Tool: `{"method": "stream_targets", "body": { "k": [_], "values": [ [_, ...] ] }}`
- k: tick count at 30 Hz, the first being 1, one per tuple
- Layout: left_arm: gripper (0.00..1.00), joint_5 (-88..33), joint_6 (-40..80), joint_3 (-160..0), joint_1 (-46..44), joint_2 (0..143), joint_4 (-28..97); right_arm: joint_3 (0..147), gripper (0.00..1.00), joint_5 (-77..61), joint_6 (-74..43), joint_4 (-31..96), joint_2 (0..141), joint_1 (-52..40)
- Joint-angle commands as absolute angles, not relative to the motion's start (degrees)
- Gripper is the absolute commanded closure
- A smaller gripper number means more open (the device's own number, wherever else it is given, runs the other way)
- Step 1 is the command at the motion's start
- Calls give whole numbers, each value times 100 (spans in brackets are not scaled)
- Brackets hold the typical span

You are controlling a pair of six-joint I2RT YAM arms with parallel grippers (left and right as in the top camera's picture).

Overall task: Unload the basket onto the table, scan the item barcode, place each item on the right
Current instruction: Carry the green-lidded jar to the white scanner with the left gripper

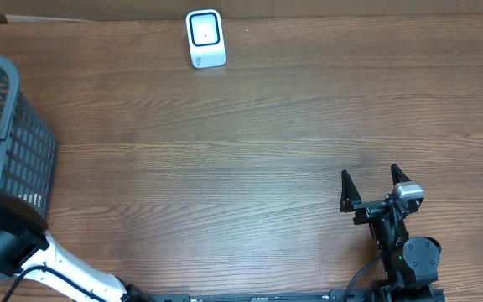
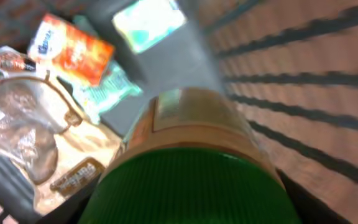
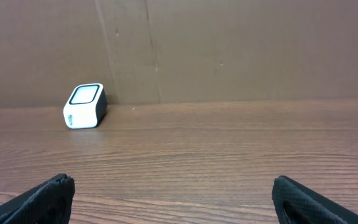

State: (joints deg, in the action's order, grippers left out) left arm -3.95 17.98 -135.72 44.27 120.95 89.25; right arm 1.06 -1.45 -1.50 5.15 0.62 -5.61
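My left gripper lifts the jar over the basket's side next, then lowers and releases it, since bare tabletop lies before the scanner, to the right in the overhead view.
A jar with a ribbed green lid and a tan label fills the left wrist view. It sits between my left gripper's dark fingers, which press on both sides of the lid, inside the grey basket. In the overhead view the left gripper's fingers are out of frame past the left edge, and only its wrist and arm show. The white barcode scanner stands at the table's far edge, also in the right wrist view as the scanner. My right gripper rests open and empty low over the table at the front right.
Under the jar the basket holds an orange packet, a clear bag of brown food and a pale green packet. The slatted basket wall is close on the right. A cardboard wall backs the table.
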Motion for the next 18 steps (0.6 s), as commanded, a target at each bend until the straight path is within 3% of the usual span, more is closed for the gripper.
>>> {"method": "stream_targets", "body": {
  "k": [1,4,11,18],
  "values": [
    [57,-1258,1544,-15692,4416,11979,9682,47,0,-113,-145,482,16,-534],
    [57,-1905,1378,-16112,4403,11636,9679,47,0,-113,-145,482,16,-534],
    [58,-2064,1527,-16221,4018,10704,9679,47,0,-113,-145,482,16,-534],
    [56,-2069,1107,-16105,1940,10447,9679,47,0,-113,-145,482,16,-534]
  ]
}}
